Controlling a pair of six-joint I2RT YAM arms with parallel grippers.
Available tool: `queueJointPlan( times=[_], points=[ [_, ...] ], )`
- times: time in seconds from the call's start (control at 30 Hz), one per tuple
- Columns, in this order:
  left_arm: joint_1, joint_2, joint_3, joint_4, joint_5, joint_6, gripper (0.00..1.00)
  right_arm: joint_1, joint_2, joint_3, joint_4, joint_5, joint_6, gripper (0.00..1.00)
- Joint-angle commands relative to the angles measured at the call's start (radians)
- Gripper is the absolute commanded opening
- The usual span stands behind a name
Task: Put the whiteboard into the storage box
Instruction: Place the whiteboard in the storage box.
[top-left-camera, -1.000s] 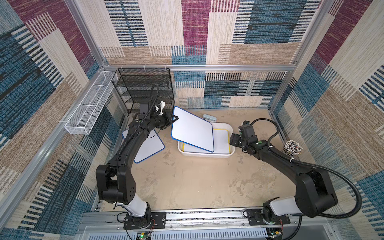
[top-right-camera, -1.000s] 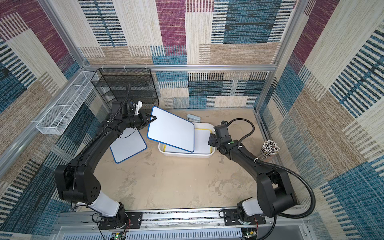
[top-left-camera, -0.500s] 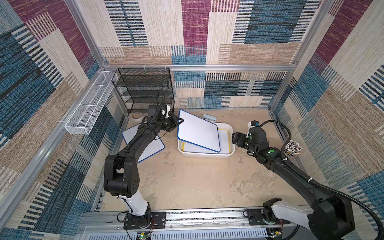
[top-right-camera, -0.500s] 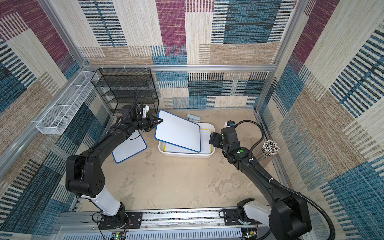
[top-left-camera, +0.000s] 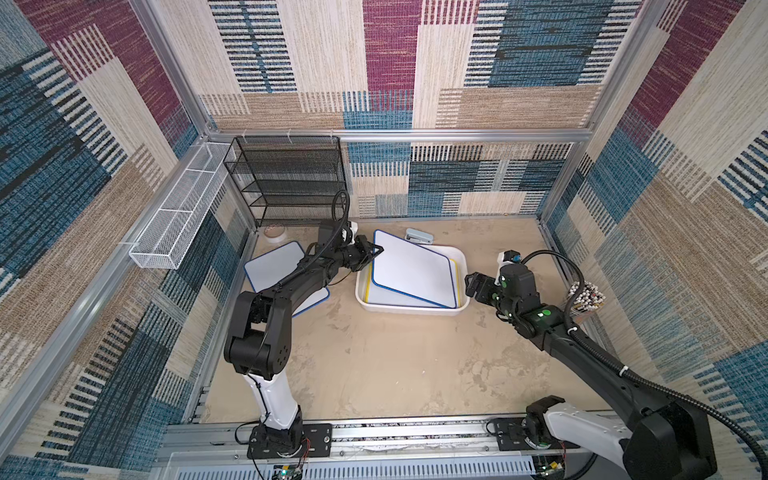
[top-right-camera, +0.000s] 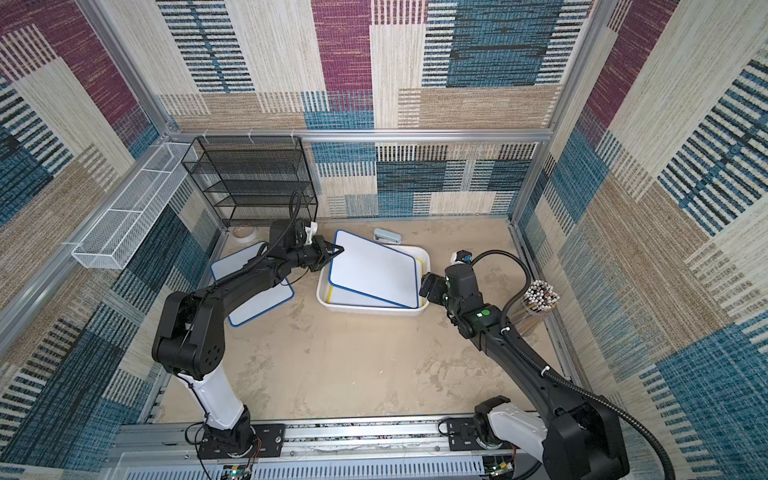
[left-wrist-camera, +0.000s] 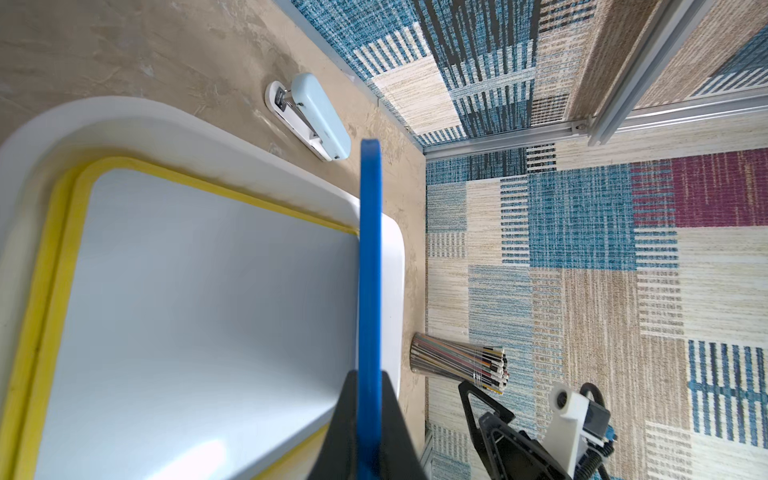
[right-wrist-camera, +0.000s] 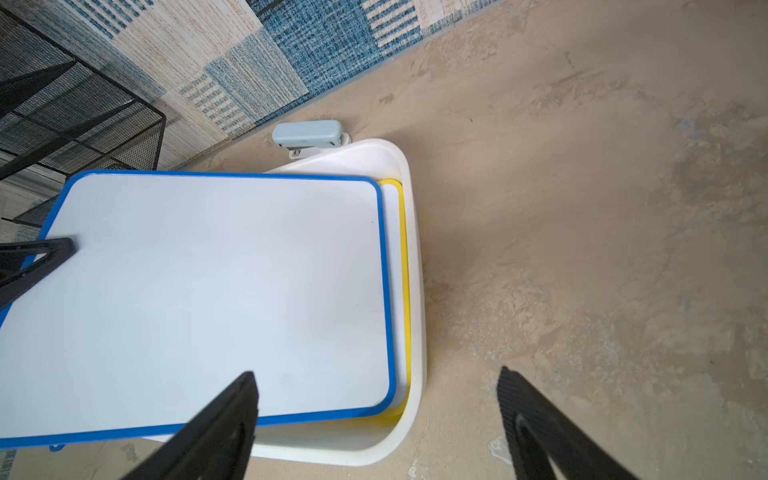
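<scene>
The yellow-framed board (left-wrist-camera: 187, 291) lies below my left gripper. The gripper lowers the blue-framed board's raised edge toward it next and releases, as that board's other end is inside the box.
My left gripper (top-left-camera: 376, 251) (top-right-camera: 338, 250) is shut on the left edge of a blue-framed whiteboard (top-left-camera: 409, 270) (top-right-camera: 372, 272). The board slopes over the white storage box (top-left-camera: 415, 311) (top-right-camera: 374, 311), its right end low inside the box and its left end raised above the rim. A yellow-framed board (left-wrist-camera: 187, 291) lies flat in the box beneath it. The left wrist view shows the blue edge (left-wrist-camera: 370, 270) clamped between the jaws of the left gripper (left-wrist-camera: 369, 415). My right gripper (top-left-camera: 471, 284) (right-wrist-camera: 376, 390) hangs open and holds nothing, just outside the box's right end (right-wrist-camera: 417, 291).
A second blue-framed board (top-left-camera: 274, 270) lies on the table under the left arm. A pale blue stapler (top-left-camera: 419, 237) sits behind the box. A black mesh rack (top-left-camera: 286, 178) and a small bowl (top-left-camera: 275, 233) are at the back left. A cup of pencils (top-left-camera: 586, 297) stands by the right wall.
The left gripper has carried the blue-framed whiteboard to the right and lower, over the storage box. The right arm has changed its pose beside the box, jaws still open.
</scene>
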Motion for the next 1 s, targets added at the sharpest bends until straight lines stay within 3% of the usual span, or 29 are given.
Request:
queueJointPlan(
  times=[0.0, 0.27, 0.57, 0.73, 0.97],
  points=[
    [0.0, 0.02, 0.006, 0.11, 0.052, -0.022, 0.0, 0.0, -0.013, -0.013, 0.033, -0.002, 0.009, 0.92],
    [0.015, 0.081, 0.029, 0.07, 0.105, 0.052, 0.15, 0.0, -0.043, -0.04, 0.046, 0.003, 0.011, 0.93],
    [0.052, 0.122, 0.026, 0.072, 0.143, 0.1, 0.51, -0.001, -0.046, -0.044, 0.044, 0.007, 0.005, 0.94],
    [0.055, 0.141, 0.068, -0.031, 0.129, 0.157, 0.58, -0.001, -0.041, -0.044, 0.048, 0.003, 0.006, 0.95],
    [0.059, 0.164, 0.137, -0.214, 0.071, 0.242, 0.6, -0.001, -0.045, -0.049, 0.043, 0.014, 0.0, 0.95]
  ],
)
